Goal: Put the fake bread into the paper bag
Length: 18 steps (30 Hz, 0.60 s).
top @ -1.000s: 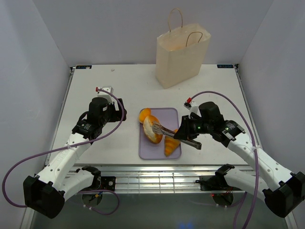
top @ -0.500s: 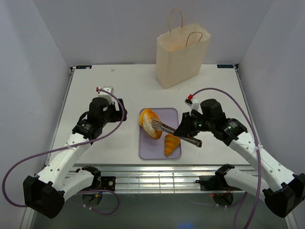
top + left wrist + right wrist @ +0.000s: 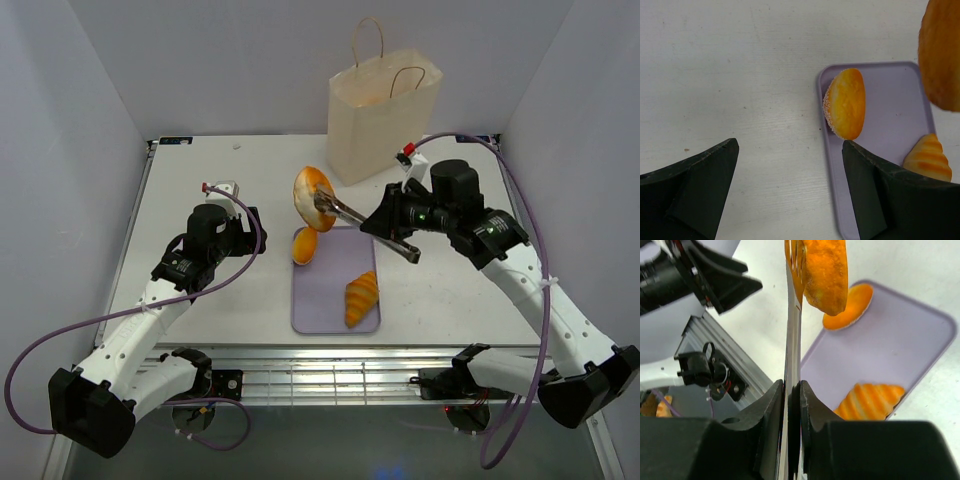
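I will first move my right gripper up and away from my base, to bring the tongs' roll over the cream paper bag's opening (image 3: 385, 81).
My right gripper (image 3: 388, 224) is shut on a pair of metal tongs (image 3: 345, 210). The tongs pinch a golden oval roll (image 3: 312, 191) and hold it in the air beyond the tray's far left corner, left of the cream paper bag (image 3: 383, 115). In the right wrist view the tongs (image 3: 792, 335) run up from the closed gripper (image 3: 792, 390) to the roll (image 3: 826, 270). A second roll (image 3: 304, 245) and a croissant (image 3: 361, 297) lie on the lilac tray (image 3: 330, 305). My left gripper (image 3: 790, 190) is open and empty over the table left of the tray (image 3: 890, 120), near the second roll (image 3: 846, 102).
The bag stands upright and open at the back of the table, its two cord handles up. The left arm (image 3: 205, 245) rests left of the tray. The table's metal front rail (image 3: 320, 360) lies just below the tray.
My right arm has lifted the roll in the tongs off the tray and carried it up and back toward the bag. The second roll beneath it now shows. The left arm has not moved.
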Available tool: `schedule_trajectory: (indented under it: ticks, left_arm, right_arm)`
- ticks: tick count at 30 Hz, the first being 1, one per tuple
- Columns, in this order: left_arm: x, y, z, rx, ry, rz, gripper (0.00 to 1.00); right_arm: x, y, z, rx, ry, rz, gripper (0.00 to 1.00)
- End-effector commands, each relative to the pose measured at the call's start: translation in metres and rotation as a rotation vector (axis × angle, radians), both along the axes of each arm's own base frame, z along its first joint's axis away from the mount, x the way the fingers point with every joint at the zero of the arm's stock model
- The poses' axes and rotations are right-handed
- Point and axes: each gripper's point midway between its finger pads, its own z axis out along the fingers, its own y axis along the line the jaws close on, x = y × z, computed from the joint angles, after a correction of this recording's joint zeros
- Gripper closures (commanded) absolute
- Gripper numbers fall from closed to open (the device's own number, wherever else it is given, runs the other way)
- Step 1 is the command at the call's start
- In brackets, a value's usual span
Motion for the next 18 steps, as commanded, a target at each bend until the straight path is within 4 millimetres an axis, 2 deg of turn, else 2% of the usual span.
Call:
schedule_trajectory:
  ticks: [1, 4, 5, 7, 8, 11, 18]
  left_arm:
    - [0.003, -0.004, 0.019, -0.025, -0.043, -0.009, 0.05]
    - [0.003, -0.004, 0.019, -0.024, -0.042, -0.009, 0.05]
    - [0.003, -0.005, 0.02, -0.027, -0.044, -0.009, 0.05]
    - [0.003, -0.005, 0.019, -0.026, -0.041, -0.011, 0.05]
    - [0.003, -0.005, 0.02, -0.027, -0.044, -0.011, 0.05]
    - [0.002, -0.005, 0.02, -0.027, -0.044, -0.011, 0.05]
    - [0.003, -0.006, 0.016, -0.027, -0.034, -0.018, 0.05]
  right_arm:
    - [0.029, -0.002, 0.07, 0.083, -0.19, -0.031, 0.92]
    - [0.051, -0.009, 0.09, 0.118, -0.223, -0.059, 0.92]
    - [0.059, -0.014, 0.108, 0.143, -0.257, -0.072, 0.92]
    - [0.076, -0.017, 0.115, 0.147, -0.266, -0.091, 0.92]
    - [0.084, -0.023, 0.131, 0.156, -0.301, -0.112, 0.92]
    - [0.113, -0.034, 0.138, 0.145, -0.32, -0.162, 0.92]
    - [0.165, -0.052, 0.183, 0.208, -0.399, -0.21, 0.92]
